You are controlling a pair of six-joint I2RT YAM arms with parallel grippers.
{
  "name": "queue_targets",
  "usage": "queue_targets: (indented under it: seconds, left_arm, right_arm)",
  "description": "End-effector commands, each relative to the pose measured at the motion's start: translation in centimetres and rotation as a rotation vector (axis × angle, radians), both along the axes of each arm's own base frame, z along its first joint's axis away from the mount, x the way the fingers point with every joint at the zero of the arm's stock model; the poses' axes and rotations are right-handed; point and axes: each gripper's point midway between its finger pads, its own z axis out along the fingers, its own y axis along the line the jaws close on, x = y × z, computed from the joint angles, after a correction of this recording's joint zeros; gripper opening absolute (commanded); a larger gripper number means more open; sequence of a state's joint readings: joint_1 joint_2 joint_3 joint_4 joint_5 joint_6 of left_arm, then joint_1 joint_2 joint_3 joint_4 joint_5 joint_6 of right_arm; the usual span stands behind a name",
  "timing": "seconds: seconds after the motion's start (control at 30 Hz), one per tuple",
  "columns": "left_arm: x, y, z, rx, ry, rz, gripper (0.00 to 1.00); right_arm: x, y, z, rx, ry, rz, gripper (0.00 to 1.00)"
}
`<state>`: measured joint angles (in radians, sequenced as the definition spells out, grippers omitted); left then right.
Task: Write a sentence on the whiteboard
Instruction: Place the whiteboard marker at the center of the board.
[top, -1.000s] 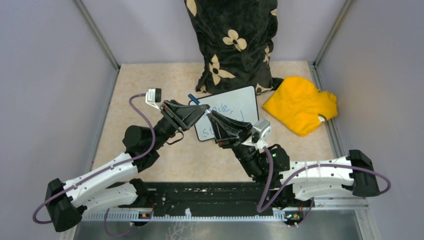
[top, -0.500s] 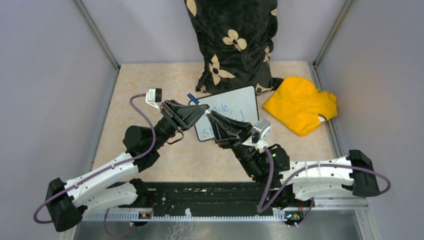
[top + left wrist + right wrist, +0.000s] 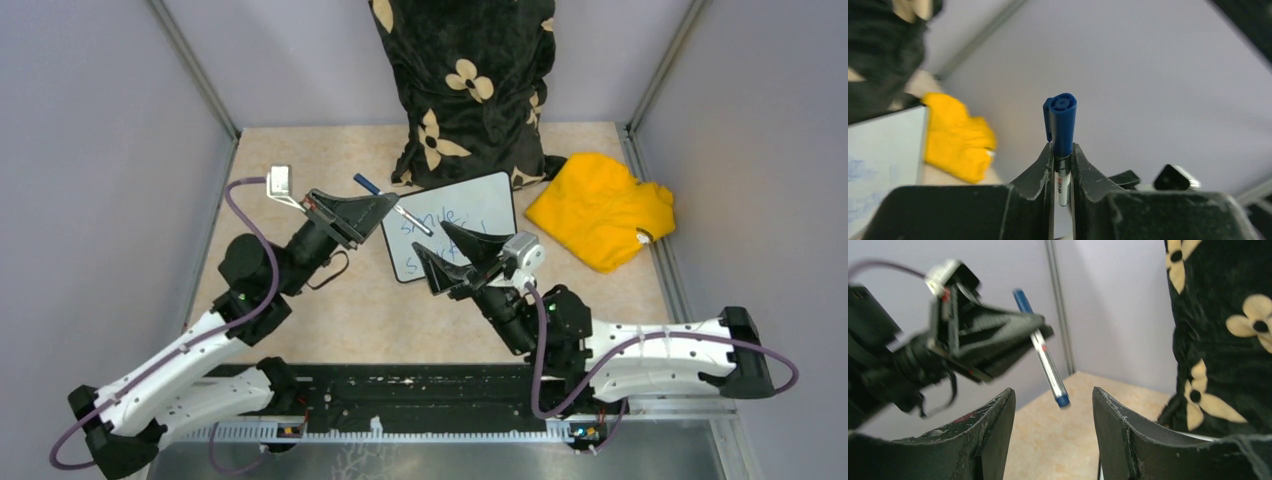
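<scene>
My left gripper tips its fingers down, moves down leftward in the top view and releases the marker next, since bare table beside the whiteboard lies below it.
The whiteboard lies flat in the middle of the table, in front of the black flowered cushion. The sentence is blue writing in two lines; my right gripper hides part of the lower line. My left gripper is shut on a blue-capped marker and holds it in the air over the board's left edge, tip slanting down to the right. The left wrist view shows the marker pinched between the jaws. My right gripper is open and empty over the board's lower left; the marker tip hangs just beyond its jaws.
A yellow cloth lies to the right of the board. A tall black cushion with cream flowers stands against the back wall, touching the board's far edge. Grey walls close in the table on the left, right and back.
My left arm has drawn back to the left and tilted, taking the marker with it. My right gripper has opened and its arm has shifted slightly.
</scene>
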<state>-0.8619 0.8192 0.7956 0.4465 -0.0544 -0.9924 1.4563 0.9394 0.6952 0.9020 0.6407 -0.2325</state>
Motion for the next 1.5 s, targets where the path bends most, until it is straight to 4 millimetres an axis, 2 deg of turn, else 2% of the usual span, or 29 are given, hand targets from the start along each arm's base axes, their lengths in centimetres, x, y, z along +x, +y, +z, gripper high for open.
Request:
queue_targets:
  seconds: [0.0,0.13,0.23,0.3,0.4,0.47,0.57,0.67,0.8,0.97,1.1,1.3,1.47]
  left_arm:
    - [2.6,3.3,-3.6,0.461,-0.003,0.263,0.00]
    - [4.1,7.5,-7.9,0.830,0.073,0.428,0.00]
    - [4.8,10.8,-11.2,1.014,0.162,0.553,0.00]
    - [5.2,11.8,-13.1,1.099,0.187,0.595,0.00]
    - [6.2,11.7,-16.6,1.205,0.241,0.575,0.00]
    - [7.4,11.4,-19.5,1.265,0.317,0.527,0.00]
    - [9.4,13.0,-23.8,1.341,0.476,0.491,0.00]
    - [11.4,14.9,-26.1,1.373,0.545,0.503,0.00]
    - [13.2,15.2,-29.6,1.405,0.621,0.408,0.00]
    - [14.9,15.8,-33.7,1.460,0.723,0.314,0.00]
    - [15.7,15.7,-35.6,1.433,0.758,0.275,0.00]
    - [15.4,14.7,-38.0,1.386,0.804,0.211,0.00]
    - [15.3,15.2,-38.7,1.403,0.803,0.231,0.00]
  right_arm:
    - [1.0,-2.8,-1.3,-0.070,0.113,-0.064,0.57]
    - [2.5,-6.3,-5.5,-0.175,0.252,-0.214,0.57]
    - [3.2,-9.0,-8.6,-0.246,0.336,-0.330,0.57]
    - [3.4,-10.1,-10.5,-0.282,0.377,-0.371,0.57]
    - [3.4,-10.7,-12.2,-0.293,0.403,-0.387,0.57]
    - [3.4,-10.7,-12.9,-0.298,0.407,-0.386,0.57]
    - [3.3,-10.2,-14.0,-0.318,0.416,-0.369,0.57]
    - [3.0,-9.3,-15.5,-0.364,0.433,-0.337,0.57]
    - [2.7,-8.1,-17.1,-0.427,0.457,-0.307,0.56]
    - [2.4,-6.4,-18.0,-0.488,0.467,-0.274,0.56]
    - [2.5,-5.3,-18.3,-0.524,0.469,-0.276,0.57]
    - [2.9,-3.8,-18.6,-0.546,0.469,-0.290,0.57]
    - [3.2,-3.4,-18.5,-0.540,0.470,-0.301,0.57]
